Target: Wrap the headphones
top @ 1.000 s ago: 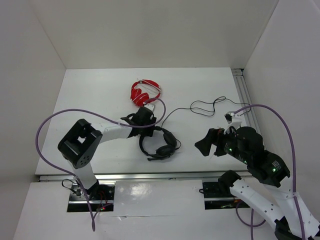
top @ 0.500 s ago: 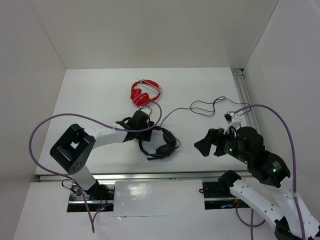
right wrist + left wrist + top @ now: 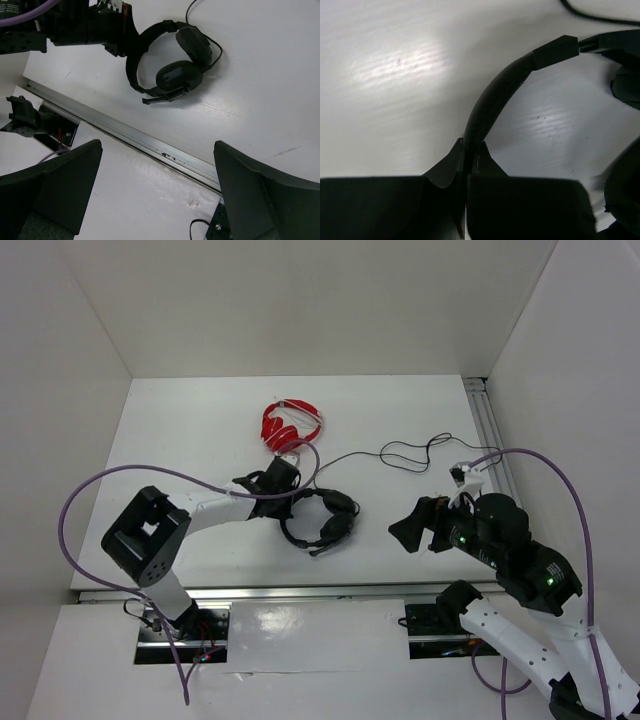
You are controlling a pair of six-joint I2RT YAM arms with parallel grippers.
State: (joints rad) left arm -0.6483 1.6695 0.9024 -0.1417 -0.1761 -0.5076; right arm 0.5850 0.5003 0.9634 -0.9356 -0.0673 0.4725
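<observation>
The cable's loops lie loose, so next I should lower my open right gripper to the left in the top view, onto the cable [image 3: 400, 455] beside the earcups.
The black headphones [image 3: 325, 518] lie on the white table near its middle, earcups together on the right and the headband [image 3: 289, 522] arching to the left. Their thin cable [image 3: 400, 455] trails right in loose loops. My left gripper [image 3: 287, 506] is shut on the headband [image 3: 492, 97], which runs up out of the closed fingertips [image 3: 470, 156] toward an earcup [image 3: 626, 85]. In the right wrist view the headphones [image 3: 177, 72] sit ahead of my right gripper [image 3: 160, 185], which hangs wide open and holds nothing, above the table's front edge.
Small red headphones [image 3: 290, 423] lie just behind the left gripper. A metal rail [image 3: 487, 425] runs along the table's right side and another [image 3: 150, 142] along its front edge. White walls enclose the table at the back and on both sides.
My left gripper has closed on the headband. The black headphones have shifted slightly toward the back and turned a little. The right arm has stayed still.
</observation>
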